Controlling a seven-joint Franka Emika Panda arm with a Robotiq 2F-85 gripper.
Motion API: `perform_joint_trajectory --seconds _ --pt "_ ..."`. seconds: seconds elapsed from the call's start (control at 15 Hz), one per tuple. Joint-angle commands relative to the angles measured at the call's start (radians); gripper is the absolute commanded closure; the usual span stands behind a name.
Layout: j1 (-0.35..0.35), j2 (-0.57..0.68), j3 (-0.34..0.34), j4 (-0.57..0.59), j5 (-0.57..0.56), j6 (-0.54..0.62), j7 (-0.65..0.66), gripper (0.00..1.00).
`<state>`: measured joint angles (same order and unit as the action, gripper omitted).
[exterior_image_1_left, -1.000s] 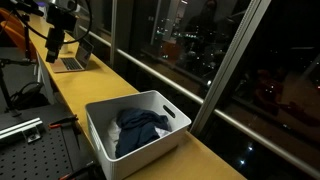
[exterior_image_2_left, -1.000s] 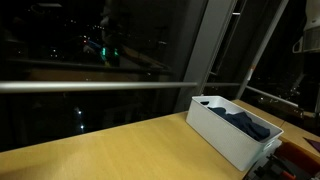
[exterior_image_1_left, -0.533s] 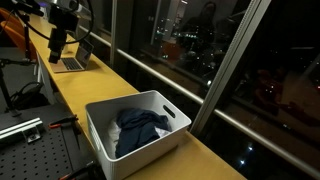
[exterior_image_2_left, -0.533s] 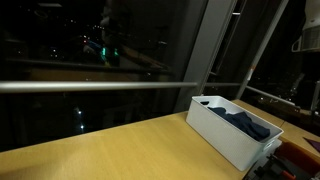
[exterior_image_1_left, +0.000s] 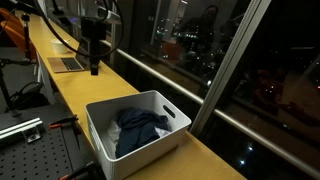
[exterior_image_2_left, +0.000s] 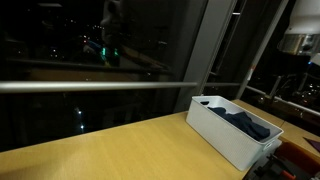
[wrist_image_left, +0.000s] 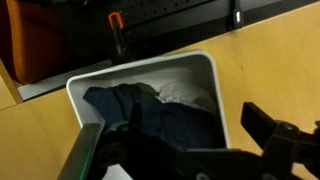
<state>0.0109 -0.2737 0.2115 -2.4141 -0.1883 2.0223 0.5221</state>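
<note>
I will move my gripper down onto the heap next, because the dark blue cloth (exterior_image_1_left: 140, 130) is heaped inside the bin far below my open fingers.
A white plastic bin (exterior_image_1_left: 104, 150) stands on the wooden table and holds a dark blue cloth (exterior_image_1_left: 140, 130). It shows in both exterior views; bin (exterior_image_2_left: 222, 137), cloth (exterior_image_2_left: 246, 123). My gripper (exterior_image_1_left: 95, 66) hangs in the air beyond the bin's far end, well above the table. In the wrist view my gripper (wrist_image_left: 172, 120) is open and empty, its two dark fingers spread over the bin (wrist_image_left: 140, 66) and the cloth (wrist_image_left: 165, 118) far below. A paler cloth (wrist_image_left: 185, 93) lies under the blue one.
An open laptop (exterior_image_1_left: 72, 63) sits on the table behind the arm. A window wall with metal posts (exterior_image_1_left: 228, 80) runs along the table's edge. A perforated metal board (exterior_image_1_left: 30, 140) with cables lies beside the bin. A red-handled tool (wrist_image_left: 117, 30) lies past the bin.
The arm has swung away from above the laptop toward the bin. It now enters the right edge of the exterior view where only its end showed before.
</note>
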Motion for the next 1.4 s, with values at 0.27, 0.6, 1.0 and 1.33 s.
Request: perform_joint_trajectory --seconds 0.27,0.6,1.0,1.33 --pt "-0.089 0.252 -0.157 0.072 -0.103 0.278 -0.073 0.0" --pt "-0.081 0.434 -0.231 0.186 -0.09 0.375 -0.113 0.0" --pt "-0.058 0.688 -0.264 0.359 -0.02 0.407 -0.171 0.0" --pt "-0.038 0.871 -0.253 0.479 0.069 0.392 -0.209 0.0"
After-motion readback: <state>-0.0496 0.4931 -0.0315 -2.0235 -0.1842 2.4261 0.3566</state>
